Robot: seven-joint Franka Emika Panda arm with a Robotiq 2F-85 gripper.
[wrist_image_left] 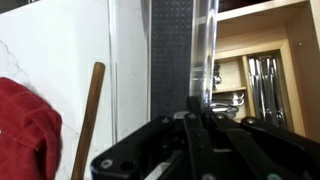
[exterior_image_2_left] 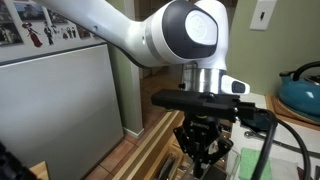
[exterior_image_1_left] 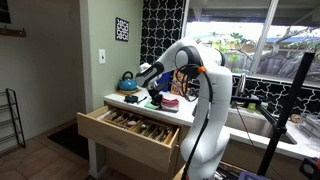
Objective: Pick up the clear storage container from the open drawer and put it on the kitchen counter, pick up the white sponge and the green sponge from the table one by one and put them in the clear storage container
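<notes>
The container is still hanging by the open drawer [exterior_image_1_left: 135, 130], so the gripper needs to turn a little and then lower the container onto the white counter toward the red cloth.
My gripper [wrist_image_left: 195, 125] points down, with its fingers closed together on the thin wall of the clear storage container [wrist_image_left: 130, 70]. The container rises in front of the wrist camera, over the white counter [wrist_image_left: 50, 50]. In both exterior views the gripper [exterior_image_1_left: 152, 92] [exterior_image_2_left: 200, 160] hangs at the counter's edge above the open drawer [exterior_image_1_left: 135, 130]. Part of the clear container [exterior_image_2_left: 248, 160] shows beside the fingers. A small green thing, perhaps the green sponge [exterior_image_1_left: 148, 104], lies on the counter by the gripper. I cannot make out the white sponge.
A red cloth [wrist_image_left: 25, 130] [exterior_image_1_left: 170, 102] and a wooden stick [wrist_image_left: 88, 115] lie on the counter close to the gripper. The drawer holds cutlery [wrist_image_left: 258, 85]. A teal kettle [exterior_image_1_left: 127, 80] [exterior_image_2_left: 300, 92] stands at the back of the counter. A black camera stand [exterior_image_1_left: 285, 110] stands nearby.
</notes>
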